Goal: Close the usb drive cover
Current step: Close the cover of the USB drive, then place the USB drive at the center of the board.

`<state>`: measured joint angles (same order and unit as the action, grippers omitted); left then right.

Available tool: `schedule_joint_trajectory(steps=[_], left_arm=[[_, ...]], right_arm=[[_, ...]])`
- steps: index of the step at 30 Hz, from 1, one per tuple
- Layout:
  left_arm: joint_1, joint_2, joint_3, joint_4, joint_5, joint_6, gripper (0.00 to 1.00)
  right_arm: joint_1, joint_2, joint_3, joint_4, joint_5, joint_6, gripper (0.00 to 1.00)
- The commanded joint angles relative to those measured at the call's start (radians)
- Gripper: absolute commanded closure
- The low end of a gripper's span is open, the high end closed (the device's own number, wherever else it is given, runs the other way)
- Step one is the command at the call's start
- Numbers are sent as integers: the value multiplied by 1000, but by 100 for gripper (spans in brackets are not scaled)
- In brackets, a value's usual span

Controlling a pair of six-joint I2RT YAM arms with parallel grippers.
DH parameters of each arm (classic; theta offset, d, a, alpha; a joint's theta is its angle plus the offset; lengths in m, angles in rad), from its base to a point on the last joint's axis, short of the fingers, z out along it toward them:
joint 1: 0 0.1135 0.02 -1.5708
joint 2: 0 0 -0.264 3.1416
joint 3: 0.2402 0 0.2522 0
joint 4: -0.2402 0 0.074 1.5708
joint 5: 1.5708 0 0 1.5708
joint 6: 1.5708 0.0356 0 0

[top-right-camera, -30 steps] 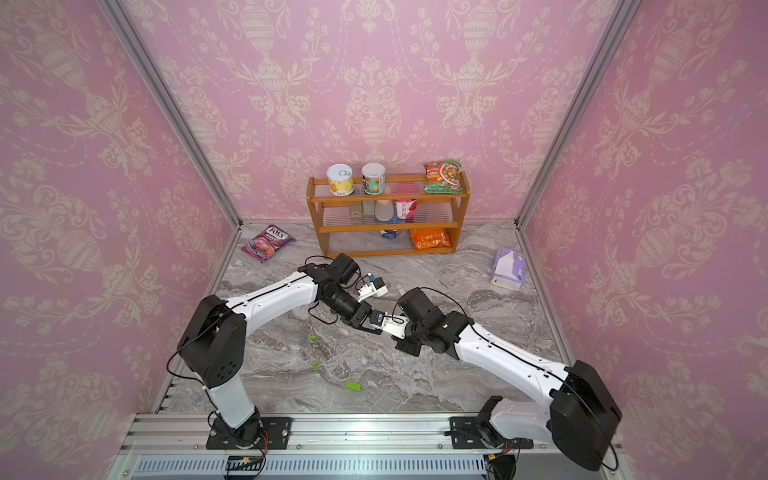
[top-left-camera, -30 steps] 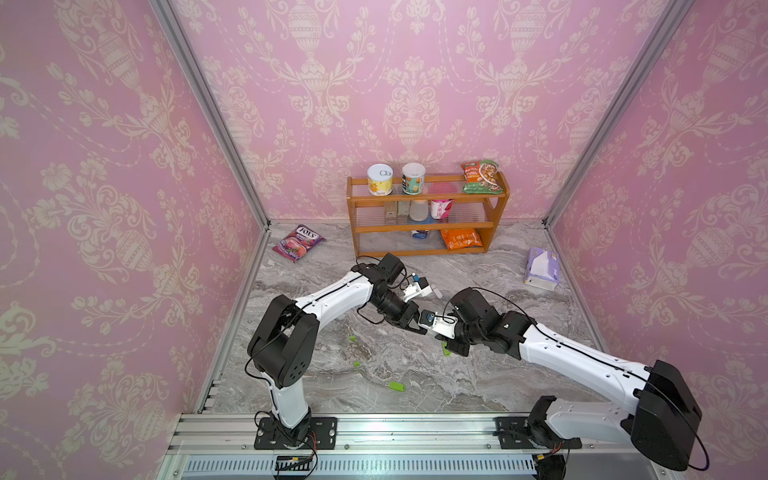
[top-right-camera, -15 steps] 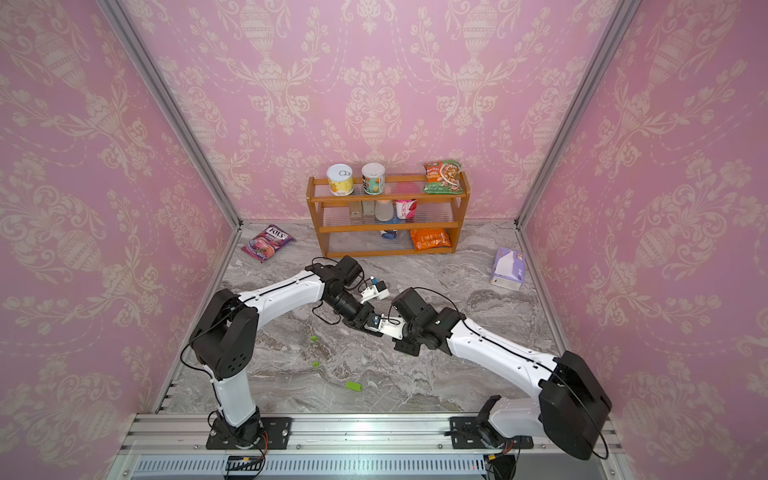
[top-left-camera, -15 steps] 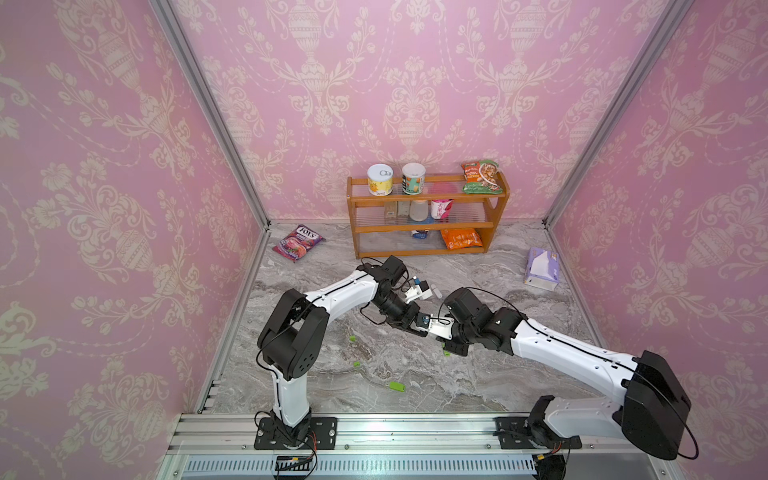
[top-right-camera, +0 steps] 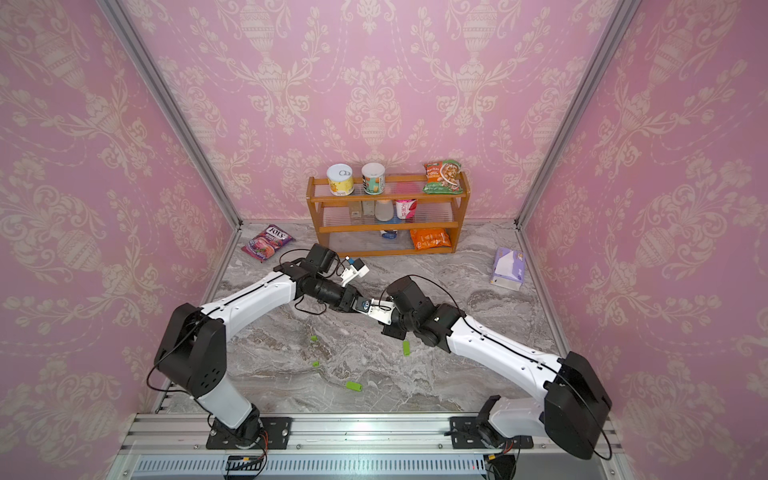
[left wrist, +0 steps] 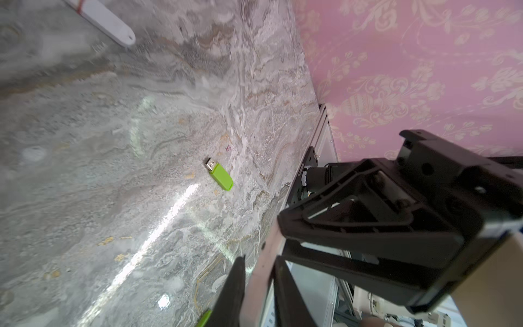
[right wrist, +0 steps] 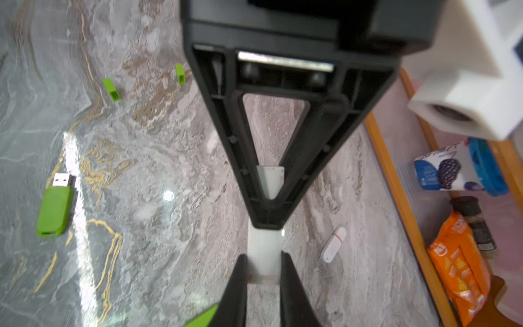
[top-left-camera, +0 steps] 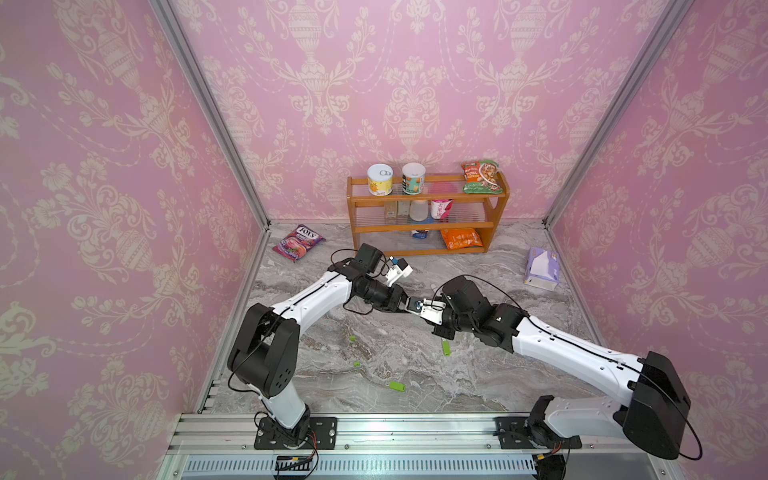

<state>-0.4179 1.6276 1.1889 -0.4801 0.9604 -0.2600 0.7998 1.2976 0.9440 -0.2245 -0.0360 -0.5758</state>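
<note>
My right gripper holds the usb drive and next needs to go down and outward to release it on the bare marble [right wrist: 360, 259] beside the second white drive, which lies below it toward the shelf.
A small white usb drive [top-left-camera: 417, 306] hangs above the middle of the marble table, pinched from both ends. In the right wrist view my right gripper [right wrist: 264, 266] is shut on one end of the white body [right wrist: 264, 246]. The left gripper [right wrist: 266, 222] clamps the far end, where a white piece shows inside its fingers. The left wrist view shows the pale body [left wrist: 259, 279] filling the narrow gap of the left gripper [left wrist: 259, 283]. I cannot make out a seam between cover and drive. Both top views show the two grippers tip to tip [top-right-camera: 365, 305].
On the table lie an uncapped green usb drive [right wrist: 55, 208], another green one [top-left-camera: 446, 347], two loose green caps [right wrist: 111, 89] [right wrist: 180, 73] and a second white drive [right wrist: 334, 245]. A wooden shelf [top-left-camera: 428, 249] stands at the back, with a tissue pack [top-left-camera: 541, 270] to its right and a candy bag [top-left-camera: 298, 242] to its left.
Both grippers have stayed joined on the white drive. Their meeting point has drifted slightly left and toward the back, and the left arm's elbow has shifted.
</note>
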Motion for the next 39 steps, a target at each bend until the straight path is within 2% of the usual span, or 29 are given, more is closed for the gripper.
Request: schedule_joint_trajectory(steps=[1, 6, 11, 16, 20, 21, 25, 30, 33, 39], left_arm=[[134, -66, -72, 286, -245, -138, 75], [213, -189, -119, 370, -309, -188, 74], [222, -228, -132, 373, -367, -203, 74], [230, -307, -233, 441, -517, -250, 74], [230, -341, -257, 446, -562, -270, 74], [229, -342, -258, 443, -564, -275, 74], [230, -315, -248, 431, -536, -284, 72], [229, -267, -235, 453, -458, -310, 70], [229, -262, -237, 461, -449, -312, 70], [229, -271, -244, 464, -443, -306, 70]], right_arm=[[51, -77, 61, 189, -153, -9, 100], [25, -34, 75, 142, -155, 6, 100], [-25, 36, 75, 144, -190, 42, 100], [-103, 169, 122, 103, -105, 168, 100], [-139, 267, 141, 101, 17, 322, 100], [-152, 288, 142, 110, 60, 380, 100], [-239, 344, 114, 156, 95, 596, 100], [-336, 381, 89, 191, 110, 747, 100], [-386, 431, 106, 174, 101, 781, 100], [-399, 515, 118, 172, 134, 783, 100]])
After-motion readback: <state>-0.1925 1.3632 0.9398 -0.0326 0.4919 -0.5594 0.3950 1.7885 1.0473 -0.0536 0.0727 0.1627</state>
